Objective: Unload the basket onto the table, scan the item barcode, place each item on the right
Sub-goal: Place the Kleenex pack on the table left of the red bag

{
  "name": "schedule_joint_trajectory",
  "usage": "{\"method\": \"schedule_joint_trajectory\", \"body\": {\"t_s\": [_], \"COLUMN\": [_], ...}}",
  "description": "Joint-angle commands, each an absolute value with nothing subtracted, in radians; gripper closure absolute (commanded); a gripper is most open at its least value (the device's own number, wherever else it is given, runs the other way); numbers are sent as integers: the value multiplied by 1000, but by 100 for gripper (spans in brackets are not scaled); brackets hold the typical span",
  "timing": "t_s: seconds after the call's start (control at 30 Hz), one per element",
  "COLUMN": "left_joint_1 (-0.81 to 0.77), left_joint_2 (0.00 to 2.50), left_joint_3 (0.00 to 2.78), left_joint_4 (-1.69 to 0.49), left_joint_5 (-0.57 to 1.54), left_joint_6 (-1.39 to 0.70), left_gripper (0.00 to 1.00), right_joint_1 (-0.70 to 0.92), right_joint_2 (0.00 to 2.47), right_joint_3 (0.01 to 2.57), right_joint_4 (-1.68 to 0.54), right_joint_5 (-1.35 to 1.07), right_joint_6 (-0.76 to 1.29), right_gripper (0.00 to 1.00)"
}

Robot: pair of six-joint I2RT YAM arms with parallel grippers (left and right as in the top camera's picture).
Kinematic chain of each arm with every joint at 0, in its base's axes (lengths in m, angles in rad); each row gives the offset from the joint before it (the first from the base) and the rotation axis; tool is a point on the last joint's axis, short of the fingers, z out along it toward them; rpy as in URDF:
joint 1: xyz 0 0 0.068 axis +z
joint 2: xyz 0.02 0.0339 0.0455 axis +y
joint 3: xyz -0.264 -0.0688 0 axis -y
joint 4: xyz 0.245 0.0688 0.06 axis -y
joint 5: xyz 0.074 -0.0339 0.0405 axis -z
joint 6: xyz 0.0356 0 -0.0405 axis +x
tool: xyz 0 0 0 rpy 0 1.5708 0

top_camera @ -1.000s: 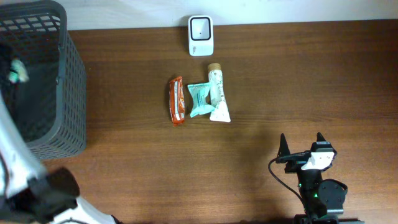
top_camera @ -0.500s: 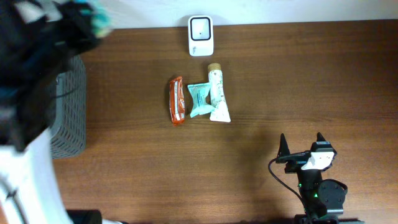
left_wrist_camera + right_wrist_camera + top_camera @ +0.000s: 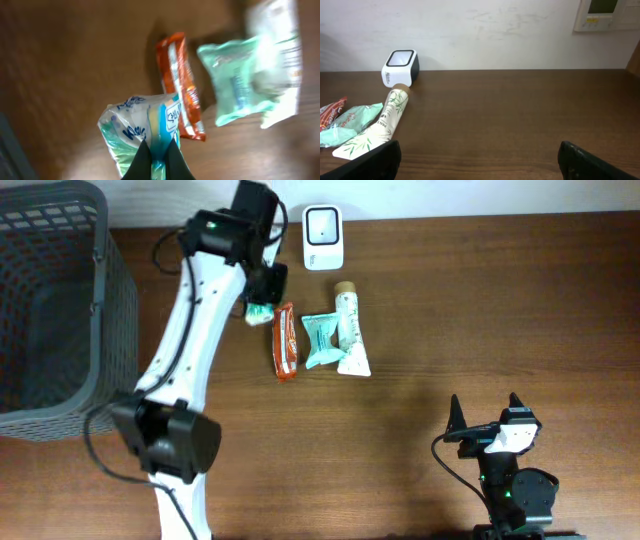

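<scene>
My left gripper lowers the teal-and-white packet beside the bar's near end next, as bare wood shows on the basket side of the orange bar [image 3: 285,342].
My left gripper [image 3: 262,302] hangs over the table just left of the orange snack bar [image 3: 285,342], shut on a teal-and-white packet [image 3: 257,311]. In the left wrist view the fingertips [image 3: 159,152] pinch the packet's [image 3: 142,127] blue seam, below and left of the orange bar [image 3: 181,85] and a teal pouch [image 3: 240,82]. The white barcode scanner [image 3: 322,237] stands at the table's far edge, a little right of this gripper. My right gripper [image 3: 485,416] rests near the front edge, open and holding nothing, its midpoint [image 3: 480,160] over bare wood; the scanner [image 3: 400,67] shows far left.
A dark mesh basket [image 3: 100,320] stands at the far left. A teal pouch [image 3: 320,340] and a white bamboo-print tube [image 3: 350,332] lie beside the orange bar below the scanner. The tube [image 3: 380,125] also shows in the right wrist view.
The left arm has swung from over the basket across to the table beside the orange bar, carrying the packet. The right arm has not moved.
</scene>
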State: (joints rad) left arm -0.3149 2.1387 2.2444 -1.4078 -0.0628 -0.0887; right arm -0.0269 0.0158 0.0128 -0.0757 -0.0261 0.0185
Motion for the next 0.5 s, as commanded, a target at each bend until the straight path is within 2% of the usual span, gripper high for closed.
{"method": "schedule_joint_trajectory", "body": {"t_s": [0.0,0.17,0.2,0.3,0.33,0.47], "left_joint_1": [-316,-316,-316,-315,-310,-281], "left_joint_2": [2232,2298,2299,2298,2297,2296], "left_joint_3": [2156,2043,2043,2070,2105,2391], "left_joint_4": [-1411,-1365,-1364,-1371,-1393,-1560], "left_joint_5": [-105,-99,-99,-102,-102,-101], "left_joint_6": [-186,-197,-197,-197,-197,-197], "left_gripper": [100,100,93,19,1,1], "right_joint_1": [-20,-20,-20,-20,-20,-20], "right_joint_2": [9,9,9,9,9,9], "right_joint_3": [6,6,6,6,6,6], "right_joint_4": [-79,-79,-79,-79,-79,-79], "right_joint_5": [-22,-22,-22,-22,-22,-22], "right_joint_6": [15,15,15,15,15,15], "right_gripper": [1,1,1,1,1,1]}}
